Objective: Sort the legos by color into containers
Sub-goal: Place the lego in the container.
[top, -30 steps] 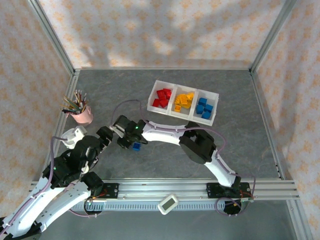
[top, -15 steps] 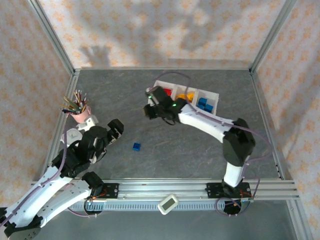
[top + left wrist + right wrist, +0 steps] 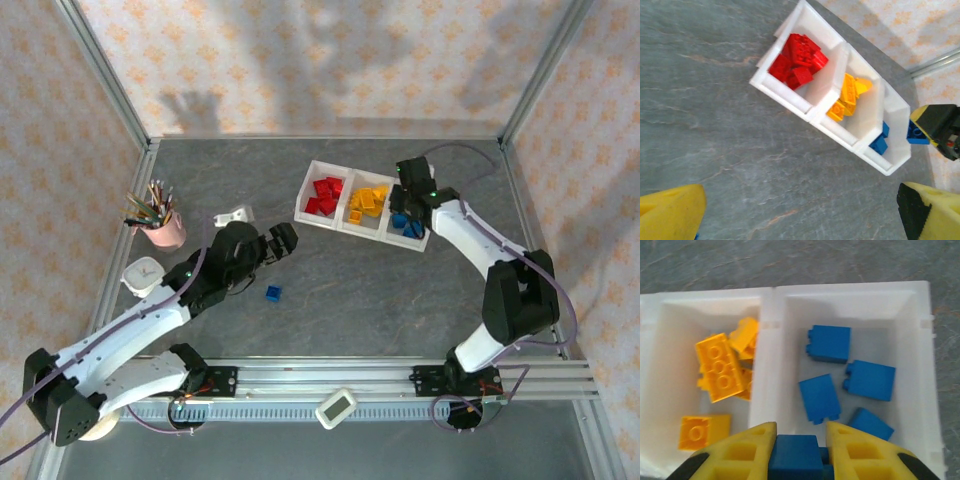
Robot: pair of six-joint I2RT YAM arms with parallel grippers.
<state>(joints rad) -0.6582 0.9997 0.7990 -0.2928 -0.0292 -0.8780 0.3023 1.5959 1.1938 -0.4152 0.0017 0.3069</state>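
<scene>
I will lower my right gripper next between the white sides of the tray's blue section (image 3: 406,229) (image 3: 847,397) below and let go of the blue lego, because that section already has legos of this color.
The containers are one white tray (image 3: 340,226) of three compartments: red legos (image 3: 324,193) on the left, yellow ones (image 3: 367,202) in the middle, blue ones (image 3: 410,222) on the right. My right gripper (image 3: 405,203) hangs over the blue compartment, shut on a blue lego (image 3: 795,455). Below it lie several blue legos (image 3: 827,343), with yellow ones (image 3: 720,367) past the divider (image 3: 765,340). My left gripper (image 3: 278,243) stands open and holds nothing, left of the tray. A loose blue lego (image 3: 272,293) lies on the table just in front of it. The left wrist view takes in the tray (image 3: 782,97) and the right gripper's blue lego (image 3: 916,132).
A pink cup of pencils (image 3: 160,225) stands at the left. A small white object (image 3: 234,216) lies behind my left gripper, and a white device (image 3: 143,273) sits beside the left arm. Metal frame posts and patterned walls close in the table.
My right arm has swung from beside the loose blue lego across to the tray's blue compartment. My left arm has reached forward toward the table's middle.
</scene>
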